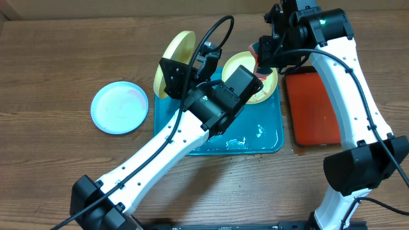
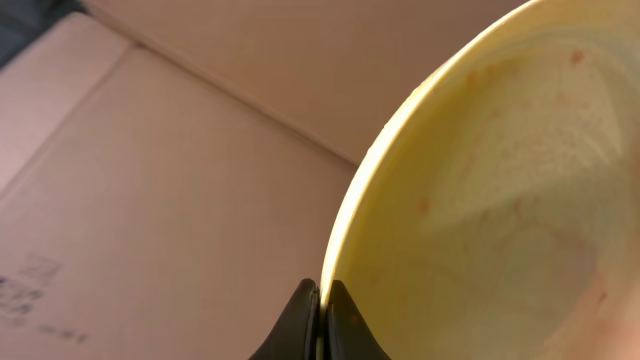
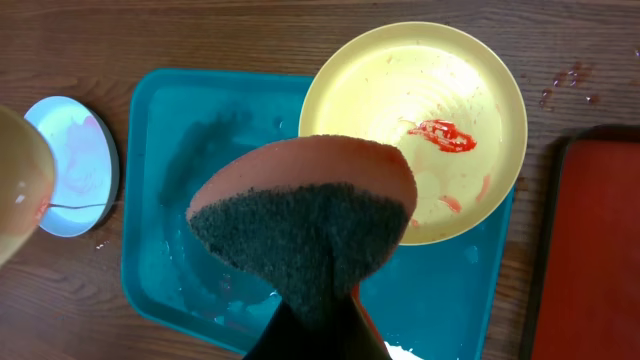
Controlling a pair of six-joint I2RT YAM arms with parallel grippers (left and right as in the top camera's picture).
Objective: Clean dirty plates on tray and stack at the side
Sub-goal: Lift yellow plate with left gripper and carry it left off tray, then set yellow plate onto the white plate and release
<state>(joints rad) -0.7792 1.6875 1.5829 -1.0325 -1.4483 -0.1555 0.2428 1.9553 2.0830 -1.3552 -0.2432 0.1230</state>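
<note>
My left gripper swings across and down next, levels the yellow plate, then releases it, since the blue-white plate (image 1: pixel 119 107) lies below, to the left in the overhead view.
My left gripper (image 1: pixel 193 66) is shut on the rim of a pale yellow plate (image 1: pixel 176 59), holding it tilted on edge above the turquoise tray's (image 1: pixel 265 142) far left corner. In the left wrist view the jaws (image 2: pixel 321 305) pinch that rim, and the plate's inside (image 2: pixel 500 200) shows faint orange smears. My right gripper (image 3: pixel 318 322) is shut on an orange sponge (image 3: pixel 305 215) with a dark scouring face, held above the tray. A second yellow plate (image 3: pixel 415 125) with a red sauce smear lies in the tray's (image 3: pixel 190 150) far right corner. A pale blue-white plate (image 1: pixel 119 107) rests on the table left of the tray.
A red tray (image 1: pixel 313 108) with a dark rim lies right of the turquoise tray. White foam and water streaks (image 1: pixel 246 139) sit on the tray's near part. Droplets mark the wood by the plate (image 3: pixel 565 80). Cardboard shows behind the table in the left wrist view.
</note>
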